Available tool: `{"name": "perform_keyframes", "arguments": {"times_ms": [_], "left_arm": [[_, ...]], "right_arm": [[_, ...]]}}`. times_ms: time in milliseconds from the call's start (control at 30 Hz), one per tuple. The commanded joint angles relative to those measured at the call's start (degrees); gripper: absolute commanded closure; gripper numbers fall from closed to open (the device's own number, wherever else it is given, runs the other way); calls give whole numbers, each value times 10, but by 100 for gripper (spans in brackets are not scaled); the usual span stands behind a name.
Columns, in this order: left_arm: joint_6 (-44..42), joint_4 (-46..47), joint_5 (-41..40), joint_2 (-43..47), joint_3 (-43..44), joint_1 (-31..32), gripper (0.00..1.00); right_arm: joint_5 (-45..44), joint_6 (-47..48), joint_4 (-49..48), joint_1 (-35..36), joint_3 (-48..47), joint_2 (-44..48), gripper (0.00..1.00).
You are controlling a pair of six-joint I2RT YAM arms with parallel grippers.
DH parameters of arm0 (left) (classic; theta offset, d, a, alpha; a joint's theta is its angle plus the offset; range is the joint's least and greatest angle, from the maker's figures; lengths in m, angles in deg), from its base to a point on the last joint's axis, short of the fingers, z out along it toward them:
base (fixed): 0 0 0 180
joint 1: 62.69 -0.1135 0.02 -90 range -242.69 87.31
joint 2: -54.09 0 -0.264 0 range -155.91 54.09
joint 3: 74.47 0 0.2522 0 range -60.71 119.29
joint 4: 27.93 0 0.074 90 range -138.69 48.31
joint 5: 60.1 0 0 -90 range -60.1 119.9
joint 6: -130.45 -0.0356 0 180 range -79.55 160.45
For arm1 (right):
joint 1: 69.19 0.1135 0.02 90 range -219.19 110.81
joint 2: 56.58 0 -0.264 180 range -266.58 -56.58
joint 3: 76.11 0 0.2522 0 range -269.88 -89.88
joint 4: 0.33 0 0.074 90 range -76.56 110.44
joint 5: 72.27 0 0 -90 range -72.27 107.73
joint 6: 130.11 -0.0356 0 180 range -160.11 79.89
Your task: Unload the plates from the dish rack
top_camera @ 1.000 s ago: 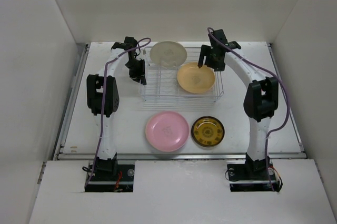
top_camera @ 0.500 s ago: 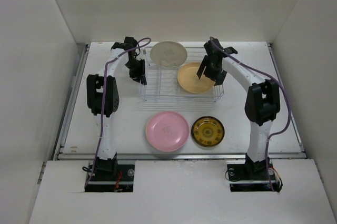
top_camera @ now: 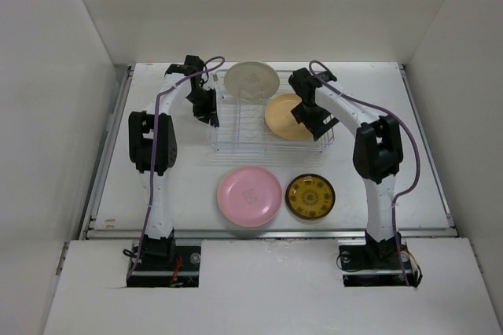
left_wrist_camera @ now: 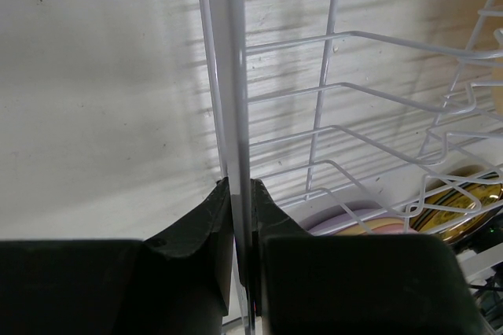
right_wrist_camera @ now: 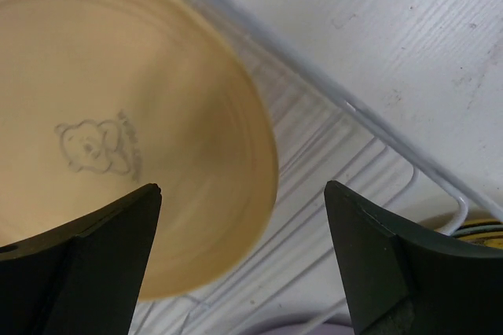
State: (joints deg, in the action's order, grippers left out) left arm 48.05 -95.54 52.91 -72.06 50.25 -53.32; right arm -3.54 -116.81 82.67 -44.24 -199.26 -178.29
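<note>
The right gripper eases down and closes next, since the tan-orange plate's edge by the rack's rim lies below it and lines up between the open fingers.
The silver wire dish rack (top_camera: 236, 129) stands mid-table. A cream plate (top_camera: 251, 81) leans at its back and a tan-orange plate (top_camera: 284, 119) lies tilted in its right half. A pink plate (top_camera: 249, 196) and the small dark-yellow plate (top_camera: 310, 196) lie on the table in front. My left gripper (top_camera: 211, 112) is shut on the rack's left rim wire (left_wrist_camera: 234, 99), which the left wrist view (left_wrist_camera: 240, 189) shows pinched between the fingers. My right gripper (top_camera: 316, 121) is open and empty, and the tan-orange plate's (right_wrist_camera: 118, 115) right edge lies between its fingers (right_wrist_camera: 244, 193).
White walls enclose the table on three sides. Through the rack wires the left wrist view shows lavender and pink plate edges (left_wrist_camera: 354, 221) and the dark-yellow plate (left_wrist_camera: 464, 201). The rack's rim wire (right_wrist_camera: 377, 132) crosses the right wrist view.
My right gripper has come from above the rack's right back part, forward and down over the tan-orange plate's right edge. The left arm and the plates have not moved.
</note>
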Motion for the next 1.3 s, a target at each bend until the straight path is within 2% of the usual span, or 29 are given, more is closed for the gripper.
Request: {"name": "perform_keyframes", "arguments": {"times_ms": [0, 100, 200, 233, 333, 367, 467, 500, 667, 833, 967, 1267], "left_arm": [[37, 15, 45, 21, -15, -3, 100], [37, 15, 45, 27, -15, -3, 100], [37, 15, 51, 27, -15, -3, 100], [37, 15, 51, 27, -15, -3, 100], [37, 10, 51, 27, -9, -3, 100], [37, 10, 51, 27, -9, -8, 100], [37, 10, 51, 27, -9, -8, 100], [37, 10, 51, 27, -9, -8, 100], [37, 10, 51, 21, -9, -8, 100], [37, 5, 51, 16, -9, -8, 100], [37, 5, 51, 16, -9, -8, 100], [37, -2, 51, 11, 9, -8, 100]], "right_arm": [[-5, -49, 29, -11, 11, -3, 9], [-10, -43, 7, -24, 36, 3, 9], [-10, -36, -23, -38, 50, -4, 17], [-10, -11, -41, -39, 58, -12, 28], [15, 29, -92, -45, 63, -34, 49], [15, 53, -92, -45, 53, -41, 69], [27, 60, -86, -45, 52, -46, 97], [27, 60, -86, -45, 52, -46, 100], [-8, 73, -61, -45, 35, -26, 100], [-65, 84, -4, -15, -7, 10, 100], [-103, 95, 21, -4, -7, 47, 100], [-183, 100, 10, 12, 43, 135, 100]]}}
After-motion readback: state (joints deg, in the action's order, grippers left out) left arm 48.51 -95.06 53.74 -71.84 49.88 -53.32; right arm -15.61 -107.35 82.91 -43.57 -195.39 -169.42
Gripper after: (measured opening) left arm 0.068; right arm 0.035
